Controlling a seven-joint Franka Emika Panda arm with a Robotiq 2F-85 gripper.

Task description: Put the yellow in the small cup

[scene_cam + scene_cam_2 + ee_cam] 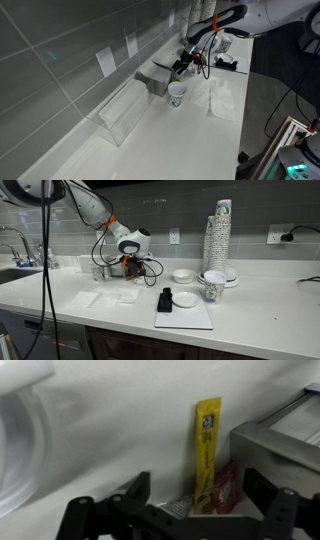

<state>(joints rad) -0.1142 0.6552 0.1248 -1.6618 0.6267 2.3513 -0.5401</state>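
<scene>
The open fingers are already on both sides of the end of the yellow beside the red packet (226, 488), so I should ease my gripper in next and close its fingers on that end.
In the wrist view a narrow yellow stick packet is lying on the white counter, with a red packet (226, 488) beside it. My gripper (197, 482) is open, with one finger on each side of the two packets and not closed on them. In an exterior view the gripper (183, 66) hangs just beyond the small cup (176, 94), a short white paper cup with a green mark, standing upright on the counter. The gripper also shows in the other exterior view (128, 262). The yellow stick packet shows as a small strip just below the gripper in both exterior views.
A metal box (285, 445) stands right of the packets and shows in an exterior view (155, 80). A clear plastic bin (125, 115) sits by the wall. Napkins (125, 295) lie on the counter. A tall cup stack (216, 240), bowls (183, 276), another marked cup (211, 286) and a tray (185, 315) stand further along.
</scene>
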